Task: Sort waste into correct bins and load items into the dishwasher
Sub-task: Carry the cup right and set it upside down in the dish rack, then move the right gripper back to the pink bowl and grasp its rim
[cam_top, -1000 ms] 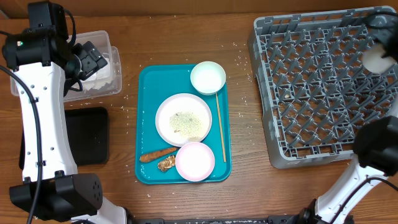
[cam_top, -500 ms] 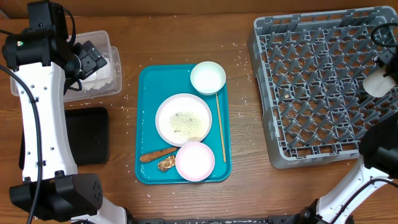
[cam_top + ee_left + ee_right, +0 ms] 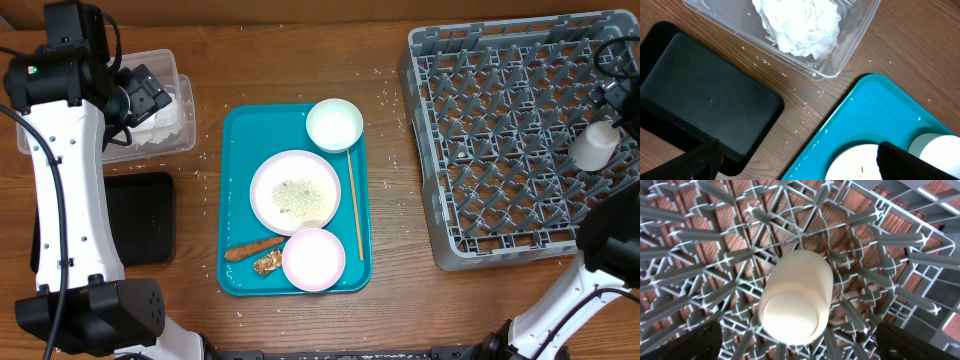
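My right gripper will move up off the rack, go across to the tray and come down onto the pale green bowl's rim [image 3: 358,127], because the cup is already in the rack.
A cream cup [image 3: 592,147] stands upside down on the prongs of the grey dish rack [image 3: 500,130], near the rack's right side. In the right wrist view the cup [image 3: 797,297] rests on the rack [image 3: 705,255] between my right gripper's [image 3: 800,342] wide-open fingers, which do not touch it. My left gripper [image 3: 797,160] is open and empty above the table, between the black bin [image 3: 705,100] and the teal tray [image 3: 875,110]. On the tray [image 3: 240,130] sit a white plate with crumbs [image 3: 295,192], a pale green bowl [image 3: 334,124], a pink bowl [image 3: 314,258], a chopstick [image 3: 355,205] and brown food scraps [image 3: 255,248].
A clear bin [image 3: 183,95] with crumpled white tissue [image 3: 800,25] stands at the far left. The black bin [image 3: 140,217] sits below it. Rice grains are scattered on the wood around the tray.
The cream cup has moved down and slightly left over the rack, from the right edge onto the prongs. The left arm and the tray items have not moved.
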You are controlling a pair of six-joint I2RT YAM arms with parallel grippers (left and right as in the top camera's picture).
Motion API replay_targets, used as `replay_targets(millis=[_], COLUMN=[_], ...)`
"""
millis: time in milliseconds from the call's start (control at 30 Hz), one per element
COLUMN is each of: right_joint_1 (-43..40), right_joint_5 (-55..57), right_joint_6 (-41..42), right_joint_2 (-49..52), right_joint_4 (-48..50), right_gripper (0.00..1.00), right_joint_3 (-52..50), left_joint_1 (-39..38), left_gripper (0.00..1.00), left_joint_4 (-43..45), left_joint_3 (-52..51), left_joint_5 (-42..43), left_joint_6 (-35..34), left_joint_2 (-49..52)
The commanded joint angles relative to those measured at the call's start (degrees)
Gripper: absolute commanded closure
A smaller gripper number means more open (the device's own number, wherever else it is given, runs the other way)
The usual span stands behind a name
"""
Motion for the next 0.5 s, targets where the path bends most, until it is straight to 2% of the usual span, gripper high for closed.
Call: replay_targets(millis=[0, 100, 300, 367, 467], right_joint_1=[1.46, 2.73, 8.61, 13.05, 20.33], right_joint_5=[-1.97, -9.57, -36.0, -39.36, -38.6], right_joint_6=[0.2, -0.31, -5.66, -5.79, -5.81], right_joint_2=[-7.21, -10.91, -13.64, -13.29, -12.61], right_joint_4=[-0.04, 0.79, 4.24, 5.11, 7.3], right_gripper=[0.0, 0.0, 0.12, 0.17, 0.18], right_joint_3=[1.51, 1.66, 1.66, 1.64, 1.6], left_joint_1=[0.2, 0.2, 0.13, 0.15, 0.15], left_gripper=[0.0, 0.0, 0.0, 0.0, 0.0], left_joint_4=[0.2, 0.2, 0.2, 0.17, 0.17], left_joint_3=[-0.13, -0.13, -0.13, -0.13, -0.13], left_joint_5=[-0.7, -0.66, -0.5, -0.5, -0.5], left_joint_6=[0.5, 0.5, 0.5, 0.5, 0.5], left_joint_2=[0.28, 0.28, 0.28, 0.28, 0.28])
